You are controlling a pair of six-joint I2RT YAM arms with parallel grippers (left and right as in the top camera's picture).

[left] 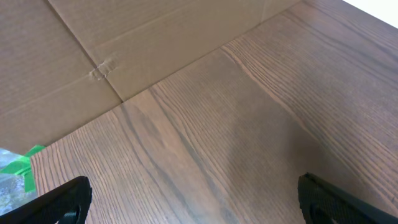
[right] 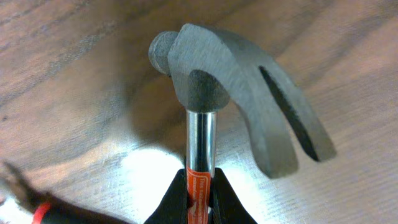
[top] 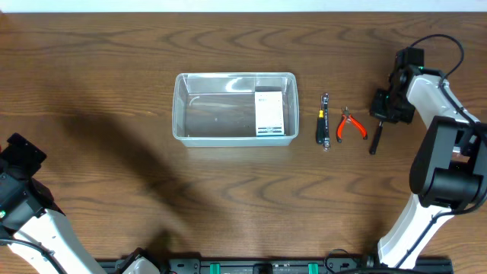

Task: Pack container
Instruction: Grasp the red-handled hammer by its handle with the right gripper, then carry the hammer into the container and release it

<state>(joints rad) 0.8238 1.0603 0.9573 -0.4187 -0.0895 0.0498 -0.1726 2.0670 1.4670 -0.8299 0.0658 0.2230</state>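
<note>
I will next lift my right gripper, swing the hammer over the bottom of the container along the container's far side (top: 220,98), lower it and let go, because the container is empty beside the white box (top: 268,111).
The clear plastic container (top: 185,114) stands at the table's middle with a small white box (top: 268,111) inside at its right end. My right gripper (top: 386,106) is shut on the shaft of a claw hammer (right: 236,93), just below the grey steel head. The hammer's black handle (top: 374,140) points toward the near edge. I cannot tell whether the hammer touches the table. My left gripper (left: 193,202) is open and empty over bare wood at the near left, far from the container.
A black-and-yellow hand tool (top: 323,122) and red-handled pliers (top: 351,125) lie between the container and the hammer. The left arm (top: 19,179) sits at the near left corner. Brown cardboard (left: 93,56) lies past the table edge in the left wrist view.
</note>
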